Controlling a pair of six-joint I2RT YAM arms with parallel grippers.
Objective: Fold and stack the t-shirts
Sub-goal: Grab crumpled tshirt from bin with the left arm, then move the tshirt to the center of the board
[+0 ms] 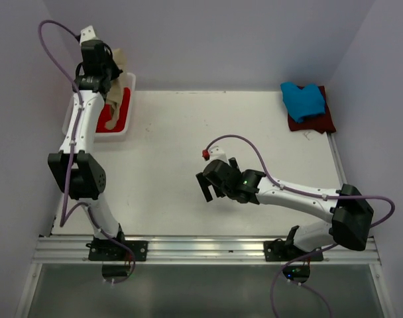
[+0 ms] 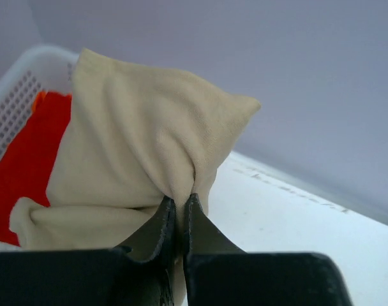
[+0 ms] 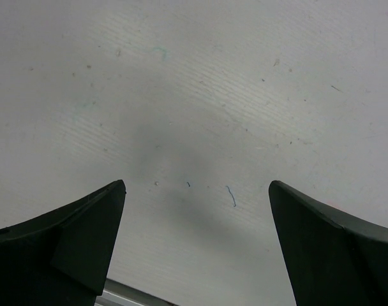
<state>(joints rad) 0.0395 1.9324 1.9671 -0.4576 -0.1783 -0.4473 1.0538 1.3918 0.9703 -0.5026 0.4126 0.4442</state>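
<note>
Next, my left gripper draws back and down from the basket [image 1: 130, 85] to the table by the metal bar [image 1: 198, 220] and releases the tan t-shirt, because the table lies bare.
My left gripper [image 2: 180, 203] is shut on a pinched fold of the tan t-shirt [image 2: 143, 146], lifted over the white basket [image 1: 130, 85] at the far left. In the top view the tan t-shirt [image 1: 116, 61] hangs beside the left gripper [image 1: 110, 74]. A red t-shirt [image 2: 28, 159] lies in the basket beneath it, its red cloth [image 1: 122, 109] showing from above. A blue t-shirt [image 1: 302, 99] lies folded on a maroon t-shirt [image 1: 317, 122] at the far right corner. My right gripper [image 3: 197, 191] stands open over bare table, and from above it [image 1: 207, 187] is near the middle.
The white lattice basket wall [image 2: 18, 95] stands close to the left wall. The white table [image 1: 181, 132] stretches between the basket and the folded stack. A metal rail [image 1: 201, 250] runs along the near edge.
</note>
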